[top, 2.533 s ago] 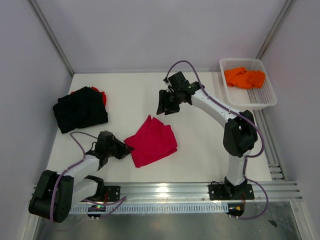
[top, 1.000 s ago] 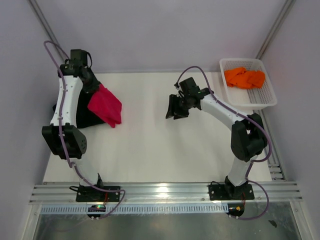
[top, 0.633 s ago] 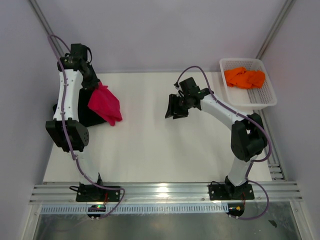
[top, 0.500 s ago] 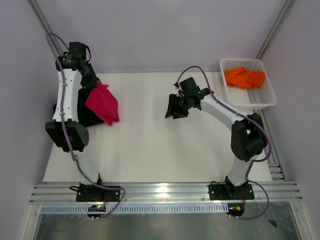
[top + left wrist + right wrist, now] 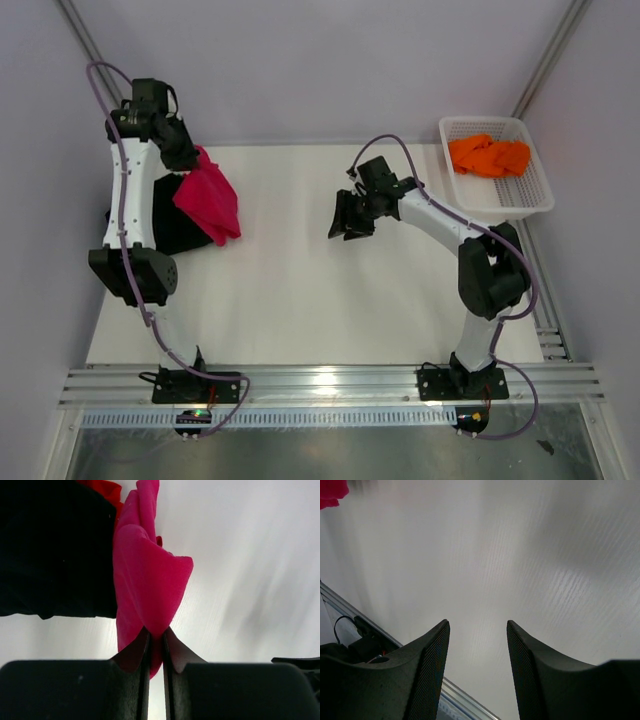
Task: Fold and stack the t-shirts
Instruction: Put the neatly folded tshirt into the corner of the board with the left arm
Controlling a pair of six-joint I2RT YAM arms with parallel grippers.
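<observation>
The black t-shirt [image 5: 178, 225] [image 5: 55, 555] is below and to the left in the top view, so my left gripper needs to swing the overhanging crimson t-shirt that way next, lower it and let it go.
My left gripper [image 5: 190, 158] is raised at the far left and shut on a folded crimson t-shirt [image 5: 210, 204], which hangs from it above the stack. In the left wrist view the crimson t-shirt [image 5: 147, 587] is pinched between the fingers [image 5: 134, 652]. Under it lies a folded black t-shirt [image 5: 178, 225] with a bit of red t-shirt [image 5: 102, 488] at its far edge. An orange t-shirt [image 5: 488, 155] lies crumpled in the basket. My right gripper [image 5: 343, 219] hovers open over the table's middle, holding nothing; its fingers [image 5: 432, 650] show bare table between them.
The white mesh basket [image 5: 535, 196] stands at the back right corner. A metal rail [image 5: 330, 382] runs along the near table edge. Walls close the table on the left, back and right.
The left arm has carried the crimson t-shirt from the near middle to the far left over the black one, then edged it slightly back. The right gripper has barely shifted.
</observation>
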